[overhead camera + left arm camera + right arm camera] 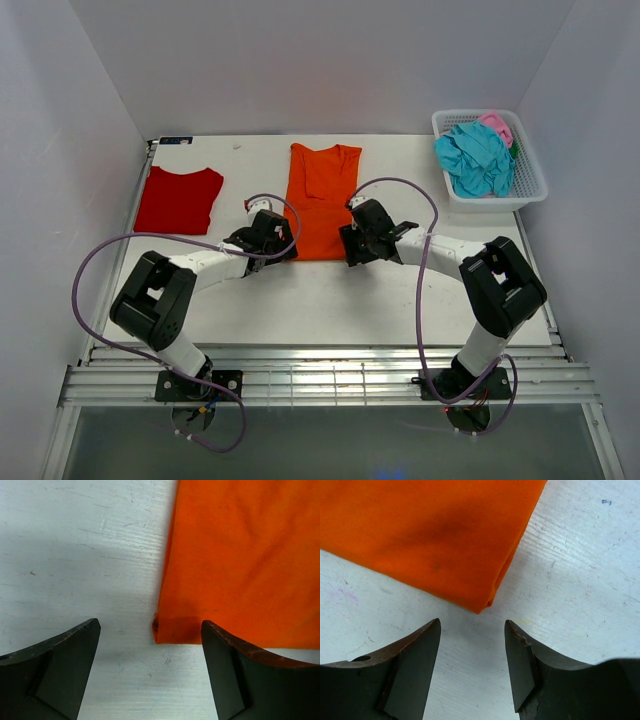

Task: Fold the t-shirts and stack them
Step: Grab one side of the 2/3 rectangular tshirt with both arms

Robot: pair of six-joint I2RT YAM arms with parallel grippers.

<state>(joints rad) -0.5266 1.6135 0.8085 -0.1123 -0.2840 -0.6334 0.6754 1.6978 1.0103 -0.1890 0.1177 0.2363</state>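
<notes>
The orange t-shirt's near corner on the basket's side (481, 605) lies just outward, so my right gripper will next ease its open fingers outward and slightly down around it.
An orange t-shirt (320, 195) lies folded into a long strip in the middle of the white table (300, 290), collar at the far end. My left gripper (283, 243) is open at its near left corner; in the left wrist view that corner (167, 630) lies between the fingers. My right gripper (349, 243) is open at its near right corner, which sits just ahead of the fingertips (437, 630) in the right wrist view (482, 605). A red t-shirt (178, 200) lies folded at the left. Teal (475, 158) and pink (497, 124) shirts are bunched in the basket.
The white lattice basket (530, 185) stands at the back right corner. White walls close in the table on the left, back and right. A metal rail runs along the near edge by the arm bases.
</notes>
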